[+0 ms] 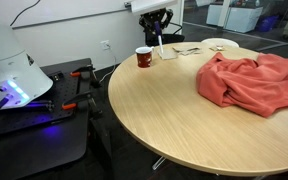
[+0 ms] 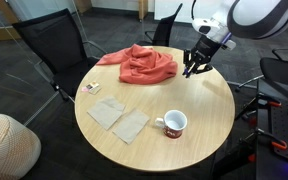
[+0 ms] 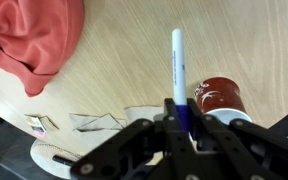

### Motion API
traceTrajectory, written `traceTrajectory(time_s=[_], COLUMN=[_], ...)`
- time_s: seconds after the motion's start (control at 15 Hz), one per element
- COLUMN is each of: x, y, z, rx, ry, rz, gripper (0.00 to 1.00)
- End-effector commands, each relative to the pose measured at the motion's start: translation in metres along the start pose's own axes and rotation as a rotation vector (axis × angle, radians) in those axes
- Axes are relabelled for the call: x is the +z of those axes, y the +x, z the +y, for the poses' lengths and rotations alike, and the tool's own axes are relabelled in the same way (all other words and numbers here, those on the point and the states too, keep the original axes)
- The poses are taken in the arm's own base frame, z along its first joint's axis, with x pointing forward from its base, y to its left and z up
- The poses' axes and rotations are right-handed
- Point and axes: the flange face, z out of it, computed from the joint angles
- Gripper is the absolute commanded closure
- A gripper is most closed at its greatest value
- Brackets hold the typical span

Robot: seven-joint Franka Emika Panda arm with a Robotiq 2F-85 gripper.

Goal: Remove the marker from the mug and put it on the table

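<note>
Next, my gripper goes down toward the bare table between the mug and the red cloth and releases the marker, which hangs clear of the mug.
My gripper (image 3: 181, 108) is shut on the marker (image 3: 178, 65), a whitish stick with a blue part at the jaws. The marker points away from the wrist camera. In both exterior views the gripper (image 1: 160, 30) (image 2: 192, 70) hangs in the air above the round wood-grain table (image 1: 174, 115) (image 2: 199, 140). The marker (image 1: 161, 47) hangs down from it as a thin line, clear of the mug. The dark red-brown mug (image 1: 144, 57) (image 2: 173, 124) (image 3: 216, 97) stands upright on the table beside the gripper, with nothing visible sticking out of it.
A crumpled red cloth (image 1: 249, 80) (image 2: 144, 65) (image 3: 29, 40) lies on the table. Paper napkins (image 2: 119, 118) and a small card (image 2: 90, 89) lie flat near the mug. A white pouf (image 1: 219, 43) sits beyond the table's far edge. Chairs (image 2: 44, 50) ring the table. The black platform (image 1: 34, 120) stands next to it.
</note>
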Motion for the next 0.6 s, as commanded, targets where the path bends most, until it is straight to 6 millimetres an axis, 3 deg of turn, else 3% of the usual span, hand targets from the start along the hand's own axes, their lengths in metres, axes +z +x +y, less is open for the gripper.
traceTrajectory(time_s=[0.0,0.53], x=[0.033,0.125], y=[-0.006,-0.008], z=[0.034,0.060], rx=[0.010,0.065], ry=[0.036,0.117], rz=[0.026,-0.004], gripper=[0.96,0.96])
